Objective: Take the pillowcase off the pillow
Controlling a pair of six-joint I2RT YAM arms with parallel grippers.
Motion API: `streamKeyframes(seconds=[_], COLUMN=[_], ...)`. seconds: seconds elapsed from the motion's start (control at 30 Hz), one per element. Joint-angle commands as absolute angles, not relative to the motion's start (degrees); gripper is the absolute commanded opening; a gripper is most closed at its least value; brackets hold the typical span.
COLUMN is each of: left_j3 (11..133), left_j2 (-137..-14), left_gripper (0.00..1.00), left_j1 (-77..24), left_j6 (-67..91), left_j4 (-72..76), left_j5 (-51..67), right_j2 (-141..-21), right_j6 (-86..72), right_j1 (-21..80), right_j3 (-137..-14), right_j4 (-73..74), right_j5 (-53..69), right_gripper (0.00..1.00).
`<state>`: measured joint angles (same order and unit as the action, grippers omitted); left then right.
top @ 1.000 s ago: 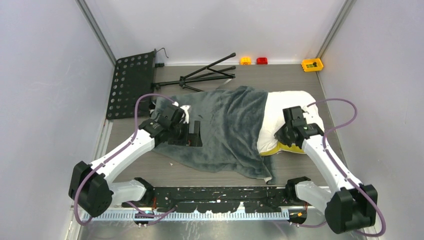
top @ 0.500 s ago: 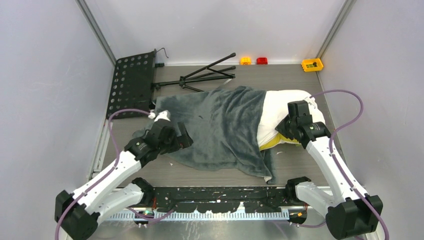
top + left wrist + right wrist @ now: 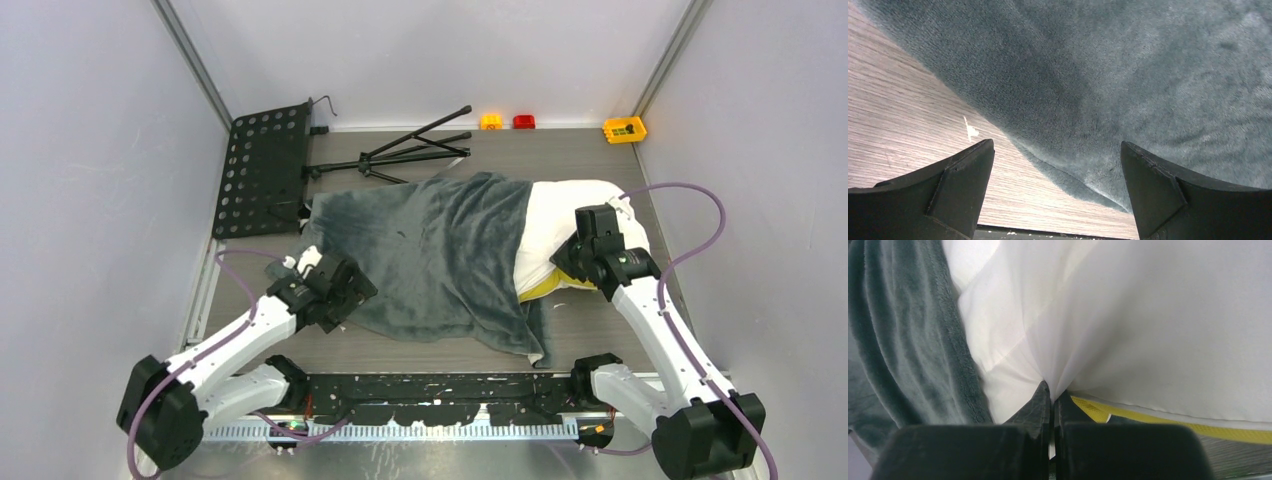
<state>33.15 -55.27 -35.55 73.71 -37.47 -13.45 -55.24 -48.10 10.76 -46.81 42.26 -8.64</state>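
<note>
My left gripper should next move down onto the pillowcase's end near the music-stand plate (image 3: 1059,162). Then it should close on the fleecy hem between its spread fingers.
The dark grey-teal plush pillowcase (image 3: 440,260) lies spread over the left and middle of the white pillow (image 3: 565,215), whose right end and yellow side band (image 3: 545,290) stick out. My left gripper (image 3: 345,300) is open and empty at the pillowcase's near-left edge; the left wrist view shows the fleecy hem (image 3: 1088,100) between and beyond its spread fingers, over the wood table. My right gripper (image 3: 570,268) is shut, pinching a fold of the pillow's white fabric (image 3: 1058,340) just above the yellow band (image 3: 1168,421), with the pillowcase (image 3: 903,340) at its left.
A black perforated music-stand plate (image 3: 262,165) and folded black tripod (image 3: 410,152) lie at the back left. Small orange (image 3: 491,121), red (image 3: 524,121) and yellow (image 3: 624,128) blocks sit along the back wall. Grey walls close both sides.
My left arm has pulled back toward the near-left, off the pillowcase's top to its near edge. My right gripper shifted slightly and keeps its pinch on the pillow.
</note>
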Motion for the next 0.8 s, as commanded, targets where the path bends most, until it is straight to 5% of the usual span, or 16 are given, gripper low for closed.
streamKeyframes(seconds=[0.0,0.13,0.33,0.5,0.57,0.77], left_j3=[37.5,35.9,31.5,29.7,31.2,42.0], left_j2=[-59.4,-62.0,-64.5,-66.8,-66.0,-56.9], left_gripper=[1.00,0.97,0.79,0.44,0.05,0.00], left_j1=[-35.3,-34.6,-34.4,-33.7,-32.6,-28.9], left_j6=[77.2,78.7,84.6,83.1,78.7,62.6], left_j4=[-38.3,-34.1,-27.5,-21.8,-22.9,-35.5], left_j5=[-15.8,-13.5,-11.8,-11.7,-14.0,-31.8], right_j2=[-52.1,-51.7,-51.6,-51.7,-51.8,-50.8], right_j6=[-48.3,-48.3,-48.0,-47.3,-47.2,-49.3], right_j1=[10.9,10.9,11.0,10.9,10.9,10.9], right_j3=[-46.5,-46.0,-46.9,-47.7,-48.6,-51.3], right_j4=[35.8,35.8,36.3,36.7,37.5,41.7], right_j5=[-8.2,-8.2,-8.9,-10.3,-11.5,-22.5], right_gripper=[0.00,0.00,0.00,0.00,0.00,0.00])
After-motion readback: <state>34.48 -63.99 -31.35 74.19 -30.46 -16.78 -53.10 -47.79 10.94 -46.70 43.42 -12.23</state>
